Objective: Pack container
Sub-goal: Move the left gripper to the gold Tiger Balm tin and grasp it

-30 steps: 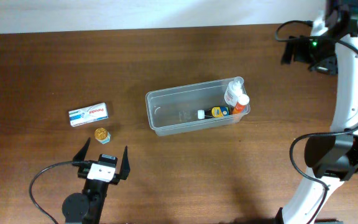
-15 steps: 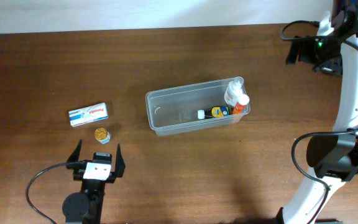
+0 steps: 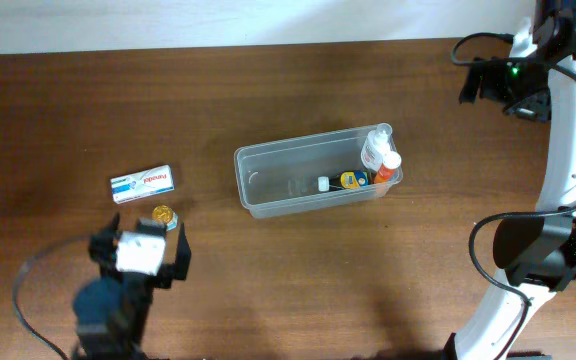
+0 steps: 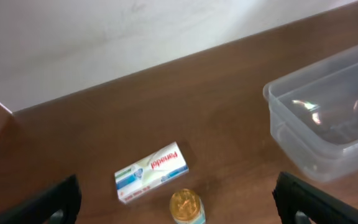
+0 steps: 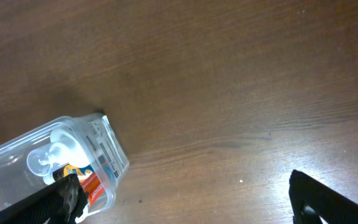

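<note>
My left gripper moves outward and down next, fingers tilting downward onto the small bottle's gold cap (image 3: 163,214) (image 4: 185,203), since the bottle stands outward of and below them.
The clear container (image 3: 268,188) stands mid-table, with a white bottle (image 3: 375,148), a white-capped orange tube (image 3: 389,168) and two small items at its right end. A white and blue box (image 3: 142,183) and a small gold-capped bottle (image 3: 164,216) lie on the table at the left. My left gripper (image 3: 140,240) is open and empty just in front of the small bottle. In the left wrist view the box (image 4: 151,172) and small bottle (image 4: 186,205) lie between the open fingers (image 4: 176,185), and the container (image 4: 328,112) is at the right. My right gripper (image 3: 496,90) is open and empty, high at the back right.
The right wrist view shows the container's right end (image 5: 114,158), the white bottle (image 5: 48,155) inside it, and the open fingers (image 5: 188,193) over bare brown wood. The white right arm (image 3: 573,150) runs along the table's right edge. A pale wall borders the far edge.
My left gripper has moved left and forward, closer to the small gold-capped bottle. The right gripper shifted slightly right and then stayed still. Nothing on the table has moved.
</note>
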`<state>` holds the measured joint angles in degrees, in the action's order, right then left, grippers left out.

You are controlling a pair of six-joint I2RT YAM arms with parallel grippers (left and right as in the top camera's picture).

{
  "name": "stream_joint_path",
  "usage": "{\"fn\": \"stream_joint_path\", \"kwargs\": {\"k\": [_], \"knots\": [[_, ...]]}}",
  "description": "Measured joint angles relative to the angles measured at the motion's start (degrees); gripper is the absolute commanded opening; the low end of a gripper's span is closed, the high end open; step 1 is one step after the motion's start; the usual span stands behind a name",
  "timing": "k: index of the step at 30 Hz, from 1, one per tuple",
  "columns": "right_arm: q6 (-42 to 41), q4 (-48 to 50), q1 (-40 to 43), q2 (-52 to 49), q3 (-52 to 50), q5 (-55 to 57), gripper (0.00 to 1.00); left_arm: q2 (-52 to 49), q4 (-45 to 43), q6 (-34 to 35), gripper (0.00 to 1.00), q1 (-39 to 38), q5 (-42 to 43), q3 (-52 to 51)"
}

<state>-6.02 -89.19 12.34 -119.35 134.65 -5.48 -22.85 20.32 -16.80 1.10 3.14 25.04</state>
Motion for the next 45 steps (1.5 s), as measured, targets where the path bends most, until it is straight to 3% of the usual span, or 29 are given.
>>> {"fn": "stream_joint_path", "kwargs": {"k": [9,19,25,30,35,45], "knots": [[0.0,0.0,0.0,0.0,0.0,0.0,0.98,-35.6,16.7,2.9,1.00,0.5,4.3,24.5],[-0.1,0.0,0.0,0.0,0.0,0.0,0.99,-57.1,16.7,3.4,1.00,0.5,11.7,26.5],[0.0,0.0,0.0,0.0,0.0,0.0,0.98,-61.0,15.1,6.5,0.99,0.8,11.2,26.5],[0.0,0.0,0.0,0.0,0.0,0.0,0.98,-61.1,15.3,11.4,0.99,1.0,4.5,26.5],[0.0,0.0,0.0,0.0,0.0,0.0,0.99,-61.1,15.5,15.0,0.80,1.0,-1.2,26.5],[0.0,0.0,0.0,0.0,0.0,0.0,0.98,-66.8,15.3,16.7,0.73,1.0,-3.9,26.6]]}}
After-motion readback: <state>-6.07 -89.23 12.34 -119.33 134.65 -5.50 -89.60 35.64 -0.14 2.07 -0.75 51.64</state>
